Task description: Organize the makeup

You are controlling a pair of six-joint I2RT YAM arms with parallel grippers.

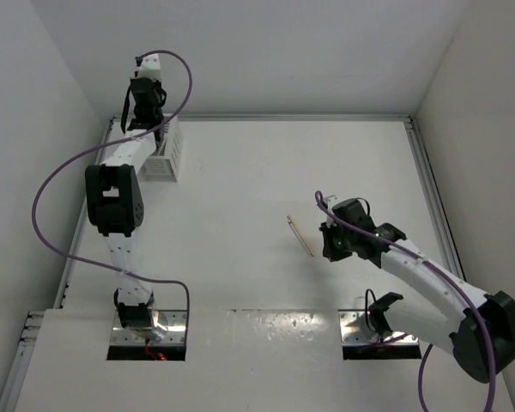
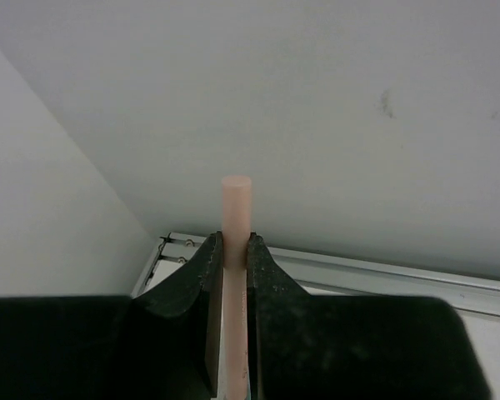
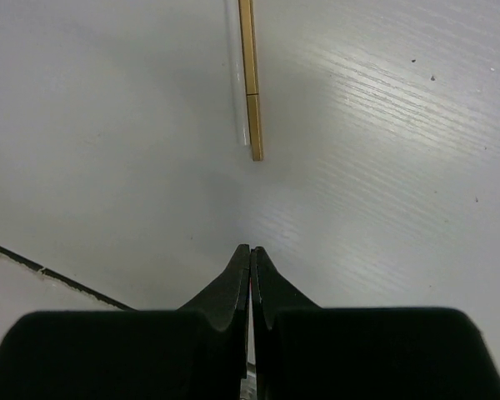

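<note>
The upright salmon pink makeup stick in my left gripper should go down next into the far end of the white slatted box [image 1: 170, 154] below it. Then I should let it go.
My left gripper [image 2: 235, 242] is shut on a salmon pink makeup stick [image 2: 236, 208], whose blunt end pokes up past the fingertips. In the top view that gripper [image 1: 146, 120] hangs at the far left corner, over the white slatted box [image 1: 170, 154]. A slim tan-gold makeup stick [image 1: 299, 234] lies on the table mid-right. The same stick [image 3: 249, 79] shows in the right wrist view, straight ahead of my right gripper [image 3: 251, 250]. That gripper is shut with nothing in it and sits [image 1: 330, 243] just right of the stick, apart from it.
White walls enclose the table on the left, back and right. A metal rail [image 2: 383, 271] runs along the back edge. The two arm bases [image 1: 146, 322] sit in cut-outs at the near edge.
</note>
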